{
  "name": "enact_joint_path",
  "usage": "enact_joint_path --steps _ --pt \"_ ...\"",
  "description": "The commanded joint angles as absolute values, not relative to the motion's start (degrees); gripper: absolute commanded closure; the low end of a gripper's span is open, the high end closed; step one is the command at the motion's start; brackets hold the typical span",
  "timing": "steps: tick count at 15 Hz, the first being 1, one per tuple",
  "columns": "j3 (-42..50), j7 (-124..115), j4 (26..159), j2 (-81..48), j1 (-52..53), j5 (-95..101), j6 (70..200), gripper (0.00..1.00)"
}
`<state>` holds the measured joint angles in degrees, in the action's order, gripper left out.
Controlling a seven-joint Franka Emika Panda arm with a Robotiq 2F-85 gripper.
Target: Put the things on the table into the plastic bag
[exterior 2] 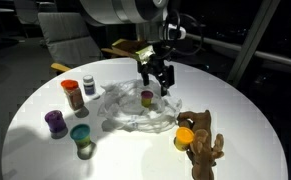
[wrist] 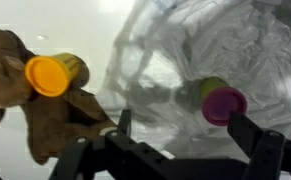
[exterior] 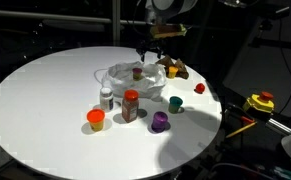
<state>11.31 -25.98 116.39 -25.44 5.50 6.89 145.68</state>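
My gripper moves off the bag toward the left in the wrist view next. Then it lowers open around the yellow-lidded container [exterior 2: 184, 136], which rests outside the bag.
A clear plastic bag [exterior: 135, 78] lies crumpled near the middle of the round white table [exterior: 35, 100]; it shows in both exterior views [exterior 2: 125, 108] and fills the right of the wrist view [wrist: 205, 45]. A small container with a magenta lid [wrist: 221, 103] lies inside it [exterior 2: 147, 97]. My gripper [wrist: 185, 130] hovers open just above the bag [exterior 2: 155, 78], with the magenta lid close to one finger. A yellow-lidded container [wrist: 53, 73] rests against a brown stuffed toy [wrist: 45, 115] beside the bag.
On the table around the bag stand a red-lidded jar [exterior: 131, 105], a white bottle [exterior: 106, 97], an orange-lidded tub [exterior: 96, 119], a purple tub [exterior: 160, 122], a green tub [exterior: 175, 103] and a small red object [exterior: 199, 88]. The table edge is near the toy [exterior 2: 205, 150].
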Motion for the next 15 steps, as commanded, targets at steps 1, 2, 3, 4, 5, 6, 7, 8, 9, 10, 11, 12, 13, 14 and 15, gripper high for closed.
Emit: enact_joint_path --steps 1,2,3,4,5,6,7,8,9,10,11,12,13,14,15 --pt "11.4 -22.3 126.1 -14.5 0.4 3.4 141.3 0.0" --pt "11.5 -21.3 126.8 -13.7 -1.3 2.1 140.1 0.0" --pt "11.6 -20.5 127.3 -13.3 -2.9 1.0 138.9 0.0" --pt "11.6 -18.6 127.8 -12.8 -4.6 -0.4 137.7 0.0" --pt "12.0 -18.6 127.7 -13.7 -5.6 -0.8 137.5 0.0" --pt "12.3 -18.8 127.5 -14.7 -6.6 -1.1 137.9 0.0" --pt "12.2 -18.2 127.6 -15.4 -7.6 -2.0 138.3 0.0" --pt "12.2 -18.3 127.4 -16.6 -8.3 -2.6 138.8 0.0" --pt "12.1 -18.5 127.3 -17.6 -8.8 -3.6 139.5 0.0" --pt "11.9 -18.7 126.9 -18.9 -9.1 -4.5 139.9 0.0" --pt "11.6 -18.3 126.7 -19.9 -9.5 -5.6 140.2 0.0" --pt "11.4 -18.3 126.5 -20.8 -9.7 -6.8 140.6 0.0" --pt "11.2 -18.2 126.1 -21.8 -9.8 -8.1 141.3 0.0" --pt "10.9 -18.3 125.9 -22.6 -9.9 -9.5 142.4 0.0" --pt "10.7 -18.2 125.7 -23.3 -10.0 -10.8 143.5 0.0"
